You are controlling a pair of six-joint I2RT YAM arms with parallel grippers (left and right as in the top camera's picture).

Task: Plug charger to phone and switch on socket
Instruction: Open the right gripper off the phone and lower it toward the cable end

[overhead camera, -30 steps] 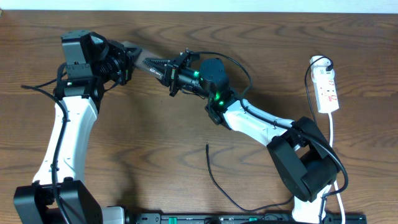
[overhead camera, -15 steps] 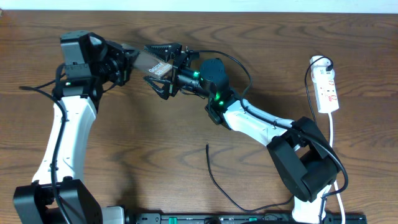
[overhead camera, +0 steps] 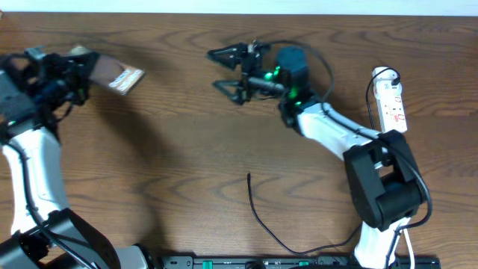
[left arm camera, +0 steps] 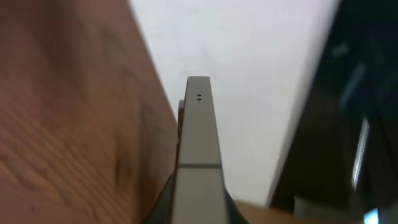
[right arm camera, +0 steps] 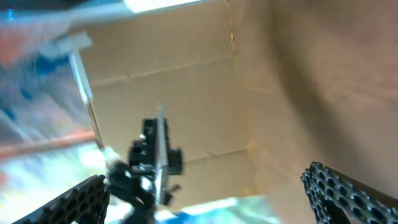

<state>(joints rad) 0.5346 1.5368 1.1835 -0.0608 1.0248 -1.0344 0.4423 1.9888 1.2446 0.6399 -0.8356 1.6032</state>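
Note:
The charger's plug (overhead camera: 249, 178) lies below the gripper, nearer my base. The right gripper moves back and down onto it next, turning its fingers toward the tabletop.
The grey-brown phone (overhead camera: 119, 76) is held off the table at the far left, with my left gripper (overhead camera: 88, 69) shut on one end. In the left wrist view the phone (left arm camera: 199, 143) shows edge-on, clamped between the fingers of the left gripper (left arm camera: 199, 214). My right gripper (overhead camera: 222, 69) stands wide open and empty at the table's upper middle, well apart from the phone. Its fingers (right arm camera: 348, 193) frame a blurred view with nothing between them. The charger (overhead camera: 258, 213), a thin black cable, lies on the table with its tip near the middle. The white socket (overhead camera: 393, 104) lies at the right edge.
The socket's white cord (overhead camera: 398, 161) runs down the right side behind the right arm's base (overhead camera: 385, 194). The left arm (overhead camera: 30, 172) stretches along the left edge. A white wall strip borders the far table edge (overhead camera: 224, 7).
The right gripper opened, let go of the phone and drew back to the right. The left arm swung far left, carrying the phone with it.

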